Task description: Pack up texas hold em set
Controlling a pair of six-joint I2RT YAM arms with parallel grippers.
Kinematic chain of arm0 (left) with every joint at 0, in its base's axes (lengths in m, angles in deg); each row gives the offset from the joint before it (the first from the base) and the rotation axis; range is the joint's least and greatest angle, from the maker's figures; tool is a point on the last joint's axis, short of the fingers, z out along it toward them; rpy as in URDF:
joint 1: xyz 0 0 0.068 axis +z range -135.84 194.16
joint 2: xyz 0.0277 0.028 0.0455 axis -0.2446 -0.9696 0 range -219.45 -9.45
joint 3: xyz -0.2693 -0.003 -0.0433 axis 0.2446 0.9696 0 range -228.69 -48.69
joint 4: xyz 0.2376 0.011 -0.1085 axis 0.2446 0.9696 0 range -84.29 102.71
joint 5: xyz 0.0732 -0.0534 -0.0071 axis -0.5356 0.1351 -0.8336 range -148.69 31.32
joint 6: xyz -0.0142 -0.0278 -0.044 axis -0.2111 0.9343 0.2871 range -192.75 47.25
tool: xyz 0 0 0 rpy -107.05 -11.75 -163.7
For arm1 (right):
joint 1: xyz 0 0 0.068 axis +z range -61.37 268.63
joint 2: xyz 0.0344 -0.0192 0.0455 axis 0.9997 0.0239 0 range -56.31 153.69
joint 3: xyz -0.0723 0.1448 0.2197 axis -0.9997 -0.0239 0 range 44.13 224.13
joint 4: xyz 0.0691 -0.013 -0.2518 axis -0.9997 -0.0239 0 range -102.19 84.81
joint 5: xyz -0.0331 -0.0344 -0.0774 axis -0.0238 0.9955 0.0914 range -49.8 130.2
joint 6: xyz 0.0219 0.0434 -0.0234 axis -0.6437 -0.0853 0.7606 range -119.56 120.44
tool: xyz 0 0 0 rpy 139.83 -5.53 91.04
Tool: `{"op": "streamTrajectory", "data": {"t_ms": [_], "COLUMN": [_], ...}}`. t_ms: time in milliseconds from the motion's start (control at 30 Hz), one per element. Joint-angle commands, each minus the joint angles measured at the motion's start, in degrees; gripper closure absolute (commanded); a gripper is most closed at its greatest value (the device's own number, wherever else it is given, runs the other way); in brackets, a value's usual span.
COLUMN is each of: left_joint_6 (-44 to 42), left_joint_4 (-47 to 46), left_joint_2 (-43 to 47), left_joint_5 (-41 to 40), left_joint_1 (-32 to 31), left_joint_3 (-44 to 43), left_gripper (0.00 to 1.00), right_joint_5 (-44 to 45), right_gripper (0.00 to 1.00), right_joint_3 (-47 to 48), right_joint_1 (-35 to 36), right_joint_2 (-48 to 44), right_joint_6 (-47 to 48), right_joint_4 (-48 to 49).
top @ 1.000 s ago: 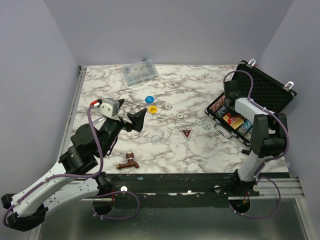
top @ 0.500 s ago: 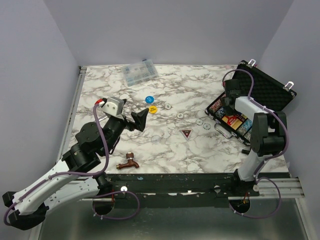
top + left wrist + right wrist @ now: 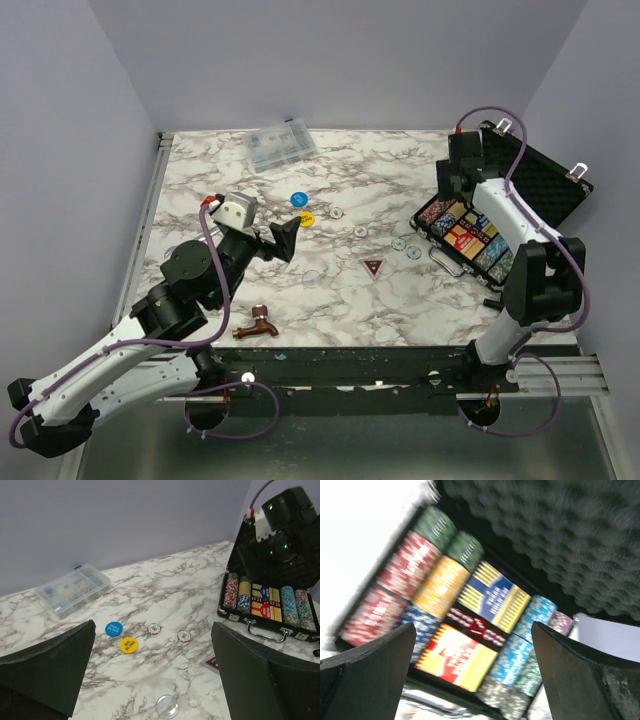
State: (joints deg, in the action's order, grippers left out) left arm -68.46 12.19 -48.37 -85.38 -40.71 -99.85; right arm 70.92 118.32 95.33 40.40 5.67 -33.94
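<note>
My right gripper should next swing back and go down around the red triangular card (image 3: 373, 267), because that card is below it and to its left in the top view.
The black hard case (image 3: 545, 185) lies open at the right, its foam lid (image 3: 560, 540) tilted back. Chip rows (image 3: 470, 238) and two card boxes (image 3: 492, 596) fill its tray. My right gripper (image 3: 450, 190) hovers open and empty over the case's far left end; in its own view it (image 3: 472, 630) is above the boxes. A blue disc (image 3: 298, 199), a yellow disc (image 3: 307, 218), several loose chips (image 3: 360, 231) and a clear disc (image 3: 313, 277) lie on the marble. My left gripper (image 3: 283, 238) is open and empty, near the discs (image 3: 129, 644).
A clear plastic compartment box (image 3: 281, 146) sits at the back left. A copper faucet (image 3: 257, 325) lies near the front edge by the left arm. A red triangular card (image 3: 373, 266) lies mid-table. Grey walls close in the table on three sides.
My right gripper has risen and moved toward the far end of the case. My left arm has shifted slightly right, toward the discs. Both grippers stay open.
</note>
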Motion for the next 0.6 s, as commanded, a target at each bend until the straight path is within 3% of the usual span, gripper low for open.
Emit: {"op": "streamTrajectory", "data": {"t_ms": [0,167,267,367,567], "left_joint_6": [-1.6,-2.8,-3.5,-3.9,-3.9], "left_joint_4": [-0.8,-1.0,-0.3,-0.4,-1.0], "left_joint_2": [-0.4,-2.0,-3.7,-4.8,-6.3], "left_joint_5": [-2.8,-4.5,-5.9,-6.5,-8.2], "left_joint_1": [-0.2,-0.1,-0.1,-0.1,-0.1], "left_joint_3": [0.0,0.2,-0.3,-0.3,0.2], "left_gripper": [0.01,0.01,0.01,0.01,0.01], "right_joint_5": [-10.8,-31.7,-39.3,-40.0,-35.9], "right_gripper": [0.00,0.00,0.00,0.00,0.00], "right_joint_3": [8.9,-1.4,-8.2,-11.8,-12.5], "right_joint_1": [1.0,2.0,5.3,8.8,17.2], "right_joint_2": [-2.6,-6.7,-9.5,-10.2,-4.4], "right_joint_6": [-21.0,-30.1,-27.7,-24.2,-22.4], "right_joint_4": [-10.3,-4.4,1.8,5.4,3.7]}}
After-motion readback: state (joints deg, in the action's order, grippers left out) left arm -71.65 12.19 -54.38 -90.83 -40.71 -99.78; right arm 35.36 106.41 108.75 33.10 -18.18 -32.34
